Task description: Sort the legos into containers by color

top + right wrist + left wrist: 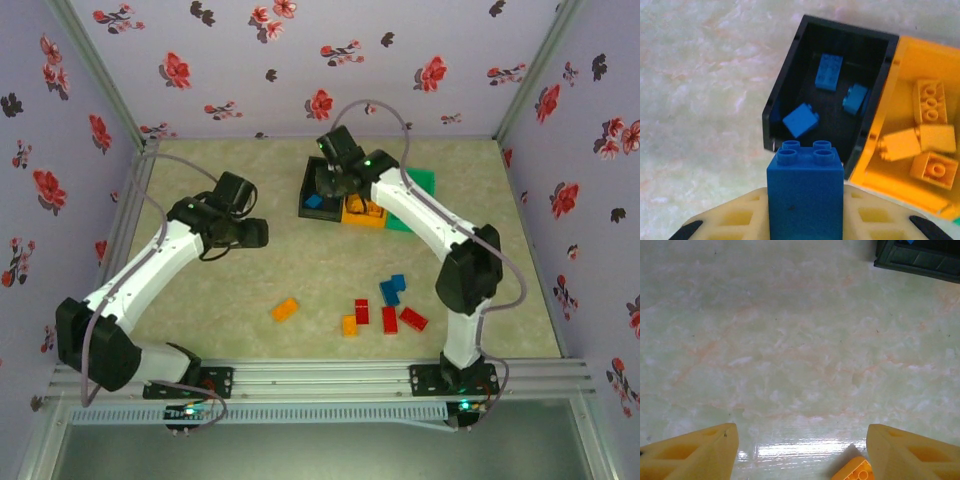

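Note:
The legos inside are all blue, so my right gripper will release the blue lego over the black container's near end.
My right gripper is shut on a blue lego, held studs forward just short of the black container. Three blue legos lie inside that bin. The orange container beside it holds several orange-yellow legos. From above, the right gripper hangs over the joined bins, with the green container at the right end. My left gripper is open above bare table, an orange lego by its right finger. It hovers left of the bins.
Loose legos lie at the table's front middle: an orange one, another orange one, three red ones and blue ones. Flowered walls close in the table on three sides. The black bin's corner shows in the left wrist view.

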{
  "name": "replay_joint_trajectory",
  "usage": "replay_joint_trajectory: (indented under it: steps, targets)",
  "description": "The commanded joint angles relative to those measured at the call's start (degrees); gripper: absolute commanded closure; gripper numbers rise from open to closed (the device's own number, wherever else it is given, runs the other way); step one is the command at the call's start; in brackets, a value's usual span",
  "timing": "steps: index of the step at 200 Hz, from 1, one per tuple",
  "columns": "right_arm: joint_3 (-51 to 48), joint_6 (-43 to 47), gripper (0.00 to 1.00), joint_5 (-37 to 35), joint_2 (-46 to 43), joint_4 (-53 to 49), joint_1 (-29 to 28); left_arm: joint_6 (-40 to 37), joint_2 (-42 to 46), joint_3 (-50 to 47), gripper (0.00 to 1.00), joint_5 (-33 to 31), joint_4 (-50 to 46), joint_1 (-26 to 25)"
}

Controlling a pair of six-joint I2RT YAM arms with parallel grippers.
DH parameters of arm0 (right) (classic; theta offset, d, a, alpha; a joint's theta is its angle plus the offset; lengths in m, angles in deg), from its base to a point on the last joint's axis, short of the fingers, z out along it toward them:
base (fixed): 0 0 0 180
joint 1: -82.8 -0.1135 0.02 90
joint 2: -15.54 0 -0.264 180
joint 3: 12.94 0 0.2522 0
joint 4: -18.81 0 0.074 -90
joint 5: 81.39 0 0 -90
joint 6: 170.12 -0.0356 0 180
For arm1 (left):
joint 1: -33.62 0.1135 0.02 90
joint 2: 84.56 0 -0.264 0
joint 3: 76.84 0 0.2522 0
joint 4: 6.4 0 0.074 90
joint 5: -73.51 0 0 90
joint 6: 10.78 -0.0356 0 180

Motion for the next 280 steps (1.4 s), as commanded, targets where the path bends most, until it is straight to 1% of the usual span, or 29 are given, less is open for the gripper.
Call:
replay_joint_trajectory:
  steps: [1,35,58,76,125,129,135,143,153,158,168,192,221,239,255,280]
  targets:
    - [6.84,3.48,0.74,3.66,5.72,-4.11,2.51,1.76,1.80,-1.14,0.31,-0.55,-1.01,0.18]
    - [17.55,4.08,0.74,4.76,14.05,-7.97,4.68,1.91,2.90,-2.34,0.31,-0.34,-1.14,-0.04]
    - [21.48,4.32,0.74,4.97,17.80,-9.06,5.30,1.77,3.33,-2.73,0.31,-0.31,-1.12,-0.04]
    - [23.18,4.15,0.73,5.40,19.68,-9.82,5.72,1.72,3.57,-2.83,0.31,-0.31,-1.08,0.00]
    - [23.14,4.13,0.71,5.83,21.12,-9.60,6.46,1.09,2.14,-2.64,0.31,-0.03,-1.06,-0.06]
    - [23.18,4.13,0.69,6.02,21.18,-9.56,6.55,1.02,1.87,-2.47,0.31,0.01,-1.07,-0.04]
    - [23.28,4.07,0.64,6.50,21.37,-9.61,6.71,0.93,1.66,-2.32,0.31,0.03,-1.13,-0.05]
    - [23.64,4.04,0.54,7.21,21.64,-9.87,6.82,0.92,1.51,-2.33,0.31,0.07,-1.05,-0.03]
    - [23.93,4.12,0.45,7.48,21.72,-10.42,6.91,0.82,1.61,-2.64,0.30,0.34,-2.67,-0.08]
    - [23.90,4.25,0.42,7.49,21.55,-10.58,6.91,0.77,1.64,-2.88,0.29,0.59,-2.76,-0.11]
    - [23.51,4.48,0.39,7.42,20.96,-10.97,6.91,0.87,1.64,-3.17,0.29,1.07,-2.87,-0.09]
    - [19.72,4.62,0.38,7.23,17.23,-9.71,6.91,1.45,1.73,-3.99,0.28,1.40,-3.24,-0.93]
    - [11.95,4.15,0.38,7.53,10.28,-6.85,6.82,3.84,1.79,-5.59,0.28,2.09,-3.19,-2.49]
    - [5.48,3.64,0.38,7.53,5.09,-4.22,6.73,7.07,2.06,-7.89,0.28,2.32,-2.85,-4.61]
    - [-0.50,2.76,0.38,7.70,0.41,-1.62,6.73,10.26,2.25,-10.30,0.27,2.38,-2.25,-7.51]
    - [-8.87,1.48,0.37,7.97,-5.81,1.18,6.47,11.93,1.87,-13.50,0.26,3.13,-0.96,-12.49]
